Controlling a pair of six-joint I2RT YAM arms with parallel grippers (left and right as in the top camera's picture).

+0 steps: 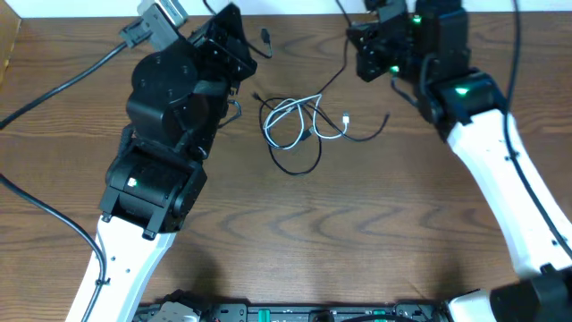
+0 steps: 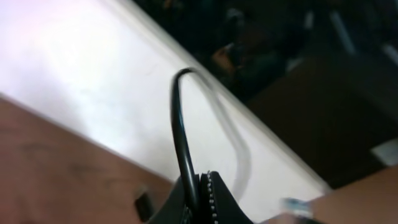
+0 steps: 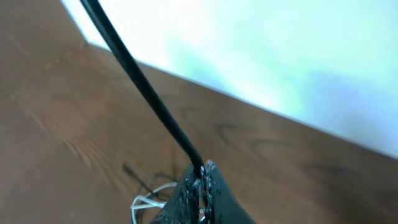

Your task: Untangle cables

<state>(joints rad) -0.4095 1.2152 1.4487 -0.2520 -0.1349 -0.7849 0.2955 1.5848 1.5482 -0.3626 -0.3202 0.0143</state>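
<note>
The black cable in my right gripper runs into the tangle (image 3: 149, 200), so next I should pull it toward the right in the overhead view, over bare wood, and release it.
A tangle of one white cable (image 1: 288, 114) and one black cable (image 1: 302, 161) lies looped on the wooden table (image 1: 357, 233), between the two arms. My left gripper (image 1: 248, 55) is at the far left of the tangle, shut (image 2: 202, 186) on a black cable (image 2: 180, 137) whose long run to my right gripper arcs up past the jaws. My right gripper (image 1: 356, 55) is at the far right, shut (image 3: 202, 174) on the same black cable (image 3: 146, 93); a black strand (image 1: 329, 82) runs from it down into the tangle (image 3: 149, 200).
Thick black robot wires (image 1: 63, 85) trail across the left of the table. A small black plug (image 2: 143, 204), the end of the held cable, hangs in the air beside the left fingers. The table's far edge (image 1: 295, 12) is just behind both grippers.
</note>
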